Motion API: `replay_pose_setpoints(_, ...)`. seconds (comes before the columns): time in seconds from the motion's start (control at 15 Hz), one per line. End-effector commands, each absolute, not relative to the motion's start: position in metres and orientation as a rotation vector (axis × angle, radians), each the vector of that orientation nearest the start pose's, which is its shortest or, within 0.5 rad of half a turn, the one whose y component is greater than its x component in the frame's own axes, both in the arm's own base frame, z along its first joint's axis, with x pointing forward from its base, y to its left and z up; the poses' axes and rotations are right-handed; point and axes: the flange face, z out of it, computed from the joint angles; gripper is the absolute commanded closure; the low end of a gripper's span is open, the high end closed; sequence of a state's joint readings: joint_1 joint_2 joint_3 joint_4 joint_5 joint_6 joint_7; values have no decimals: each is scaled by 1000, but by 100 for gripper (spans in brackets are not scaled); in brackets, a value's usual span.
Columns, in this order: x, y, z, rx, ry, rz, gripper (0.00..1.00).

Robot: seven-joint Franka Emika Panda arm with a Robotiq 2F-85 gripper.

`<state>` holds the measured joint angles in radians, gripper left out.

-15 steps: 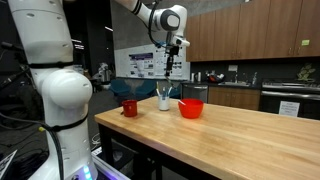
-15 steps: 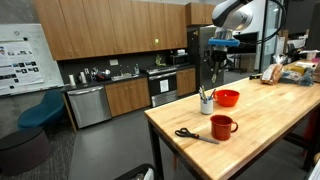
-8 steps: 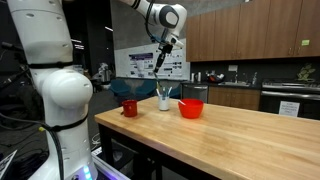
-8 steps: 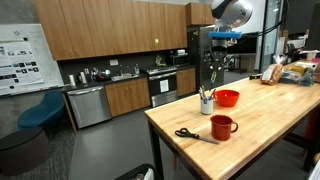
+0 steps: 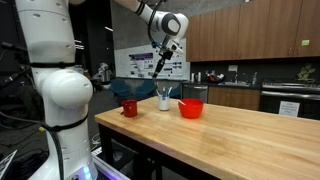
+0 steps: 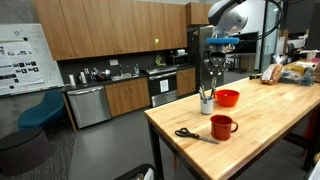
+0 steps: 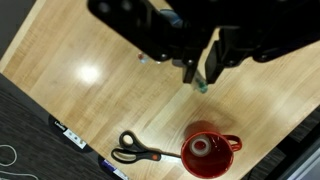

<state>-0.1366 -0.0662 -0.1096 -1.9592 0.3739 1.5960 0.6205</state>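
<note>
The tip of the pen is still above the white cup's rim, so the gripper needs to move down next toward the white cup's opening (image 5: 164, 96) below it and let go of the pen there.
High above the table, my gripper (image 5: 167, 47) (image 6: 215, 57) is shut on a thin dark pen (image 5: 159, 64) (image 6: 212, 75). The pen hangs tilted above a white cup (image 5: 164, 101) (image 6: 206, 105) that holds other utensils. In the wrist view the gripper (image 7: 197, 72) pinches the pen, whose greenish tip (image 7: 201, 86) pokes out below the fingers. Far below stand a red mug (image 7: 205, 151) (image 6: 222, 126) (image 5: 129, 107) and black-handled scissors (image 7: 140, 152) (image 6: 195, 134). A red bowl (image 5: 190, 108) (image 6: 227, 97) sits beside the cup.
The wooden table (image 5: 240, 140) (image 6: 270, 125) stretches away from the cup. Bags and packages (image 6: 290, 72) lie at its far end. Kitchen counters and cabinets (image 6: 120, 95) stand behind, with a blue chair (image 6: 40, 112) on the floor.
The wrist has turned, so the pen that hung straight down over the cup now tilts to one side. The gripper stays shut on it.
</note>
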Motion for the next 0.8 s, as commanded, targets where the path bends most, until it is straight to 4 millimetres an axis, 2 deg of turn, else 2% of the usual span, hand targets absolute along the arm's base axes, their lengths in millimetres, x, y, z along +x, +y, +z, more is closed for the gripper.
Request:
replay_pose_setpoints(0.0, 519, -90, 468, -2465, 1277, 556, 96)
replay_pose_setpoints(0.27, 532, -95, 444, -2448, 1294, 583, 96)
replay_pose_setpoints(0.4, 536, -95, 439, -2451, 1289, 610, 96)
replay_pose_setpoints(0.53, 535, -93, 444, -2456, 1261, 637, 96)
replay_pose_setpoints(0.73, 532, -92, 465, -2465, 1244, 637, 96)
